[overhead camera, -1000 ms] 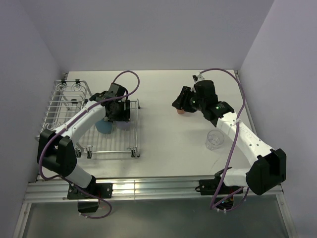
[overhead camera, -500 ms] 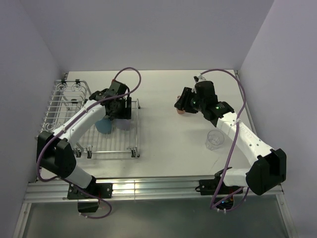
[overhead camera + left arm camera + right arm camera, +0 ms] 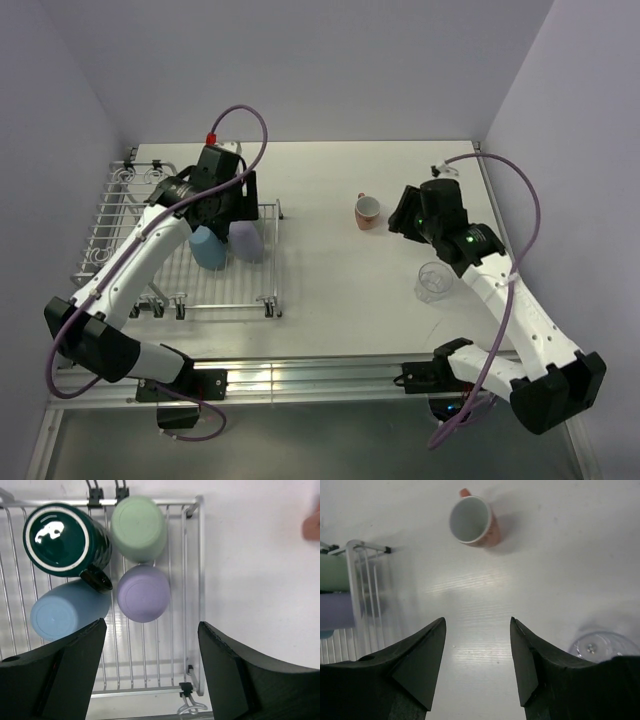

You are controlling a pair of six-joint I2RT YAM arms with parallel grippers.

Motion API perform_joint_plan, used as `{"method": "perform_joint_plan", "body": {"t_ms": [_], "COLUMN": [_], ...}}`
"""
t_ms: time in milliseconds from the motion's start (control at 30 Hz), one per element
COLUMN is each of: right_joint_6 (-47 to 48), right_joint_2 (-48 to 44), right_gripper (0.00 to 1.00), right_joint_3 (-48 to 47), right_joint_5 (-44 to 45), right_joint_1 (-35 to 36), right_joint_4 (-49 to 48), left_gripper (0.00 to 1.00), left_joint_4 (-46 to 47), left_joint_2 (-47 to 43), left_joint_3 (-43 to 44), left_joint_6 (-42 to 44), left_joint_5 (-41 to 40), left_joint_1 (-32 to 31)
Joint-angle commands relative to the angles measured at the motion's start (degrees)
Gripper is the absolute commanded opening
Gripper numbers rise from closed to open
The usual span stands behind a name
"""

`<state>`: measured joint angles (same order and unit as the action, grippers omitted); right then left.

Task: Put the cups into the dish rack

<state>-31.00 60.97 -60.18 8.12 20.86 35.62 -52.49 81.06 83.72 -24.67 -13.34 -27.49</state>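
Note:
I will move my right gripper back and lower its open fingers over both sides of the cup's rim edge that faces the rack, because the clear cup (image 3: 433, 281) is below my right gripper and back from it.
The silver wire dish rack (image 3: 150, 262) stands at the left. In the left wrist view it (image 3: 192, 580) holds the dark green mug (image 3: 60, 539), pale green cup (image 3: 138, 527), lavender cup (image 3: 143, 593) and blue cup (image 3: 67, 616), all bottom up. My left gripper (image 3: 152, 630) is open and empty above them. The salmon-orange cup (image 3: 367, 211) sits on the table, its white inside showing (image 3: 472, 521). The clear cup (image 3: 433, 281) stands nearer. My right gripper (image 3: 477, 625) is open and empty, short of the salmon cup, with the clear cup (image 3: 600, 647) at its right.
The rack's raised side basket (image 3: 140, 185) is at the far left. The rack's right corner (image 3: 360, 580) shows in the right wrist view. White table (image 3: 330, 290) runs between rack and loose cups. Walls close in at the back and right.
My right gripper has drawn back to the right off the salmon cup, which now stands uncovered. My left gripper has lifted back from the blue and lavender cups.

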Motion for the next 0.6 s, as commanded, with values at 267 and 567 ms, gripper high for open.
{"method": "perform_joint_plan", "body": {"t_ms": [267,567], "right_joint_6": [-9.42,-15.05], "right_joint_2": [-4.9,-3.67], "right_gripper": [0.62,0.6], "right_joint_3": [9.11,13.25], "right_joint_5": [3.22,4.36], "right_joint_1": [-5.39,-6.89], "right_joint_4": [11.67,12.02], "left_gripper": [0.81,0.81], "left_joint_4": [5.03,5.73], "left_joint_2": [-6.87,-8.64], "left_joint_3": [4.26,3.64], "left_joint_6": [0.32,0.32], "left_joint_5": [5.26,5.96], "left_joint_1": [-1.08,-1.26]}}
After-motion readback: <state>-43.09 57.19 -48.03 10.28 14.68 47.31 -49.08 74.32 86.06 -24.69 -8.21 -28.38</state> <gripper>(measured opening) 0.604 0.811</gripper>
